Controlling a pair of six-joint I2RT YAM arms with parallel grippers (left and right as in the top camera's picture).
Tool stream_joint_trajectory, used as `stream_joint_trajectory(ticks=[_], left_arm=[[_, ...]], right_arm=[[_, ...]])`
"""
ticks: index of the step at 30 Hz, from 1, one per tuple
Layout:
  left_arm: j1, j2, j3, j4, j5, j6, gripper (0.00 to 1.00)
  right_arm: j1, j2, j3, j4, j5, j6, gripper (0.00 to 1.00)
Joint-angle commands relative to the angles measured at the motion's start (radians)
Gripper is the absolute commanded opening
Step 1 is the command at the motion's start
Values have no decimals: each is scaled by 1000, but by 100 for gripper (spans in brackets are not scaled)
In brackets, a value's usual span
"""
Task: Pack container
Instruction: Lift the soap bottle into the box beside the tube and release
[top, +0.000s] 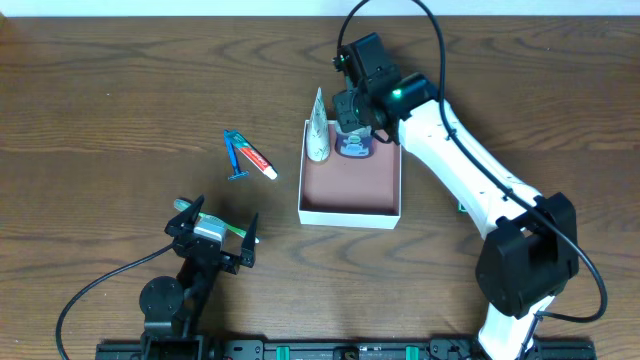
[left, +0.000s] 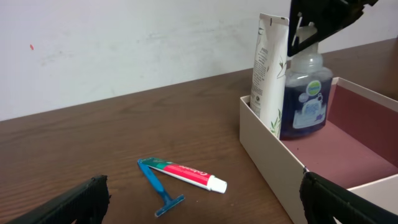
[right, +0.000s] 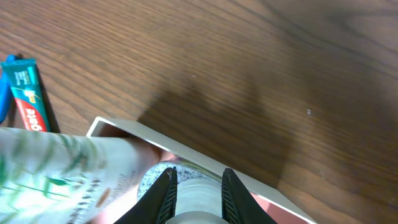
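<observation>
Next, my right gripper goes down toward the white tube, then lets go of the cap, as a narrow gap shows between the bottle (top: 354, 147) and the tube.
The container (top: 348, 217), a white-walled box with a reddish-brown floor, sits mid-table; it also shows in the left wrist view (left: 273, 174) and the right wrist view (right: 205, 163). A white tube (top: 319, 128) (left: 268, 68) (right: 56, 168) stands upright in its back left corner. A blue bottle (top: 354, 147) (left: 305, 106) (right: 198, 202) stands beside the tube at the back wall. My right gripper (top: 352, 118) (right: 197, 175) is shut on the bottle's cap from above. My left gripper (top: 220, 218) (left: 208, 200) is open and empty, left of the container near the table's front.
A red and white toothpaste tube (top: 256, 158) (left: 186, 173) (right: 25, 93) and a blue razor (top: 235, 158) (left: 158, 186) lie touching on the table left of the container. A white wall stands behind the table.
</observation>
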Motion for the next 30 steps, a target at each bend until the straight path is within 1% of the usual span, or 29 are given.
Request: stream_joint_trajectory(ticks=[1, 12, 15, 17, 19, 21, 24, 29, 30], left_arm=[[6, -2, -21, -32, 10, 13, 98], [6, -2, -21, -32, 10, 13, 98], [6, -2, -21, -32, 10, 13, 98], [6, -2, -21, -32, 10, 13, 98], [6, -2, -21, -32, 10, 13, 98], [6, -2, -21, -32, 10, 13, 98], [6, -2, -21, -32, 10, 13, 98], [6, -2, -21, -32, 10, 13, 98], [6, -2, -21, -32, 10, 13, 98]], right_arm=[[25, 18, 11, 28, 10, -1, 9], [35, 64, 11, 41, 10, 0, 10], [35, 64, 11, 47, 11, -1, 17], [35, 64, 11, 48, 11, -1, 25], [35, 64, 11, 48, 10, -1, 31], [35, 64, 11, 47, 10, -1, 35], [35, 64, 12, 47, 10, -1, 37], [35, 59, 12, 47, 10, -1, 45], [35, 58, 12, 47, 11, -1, 45]])
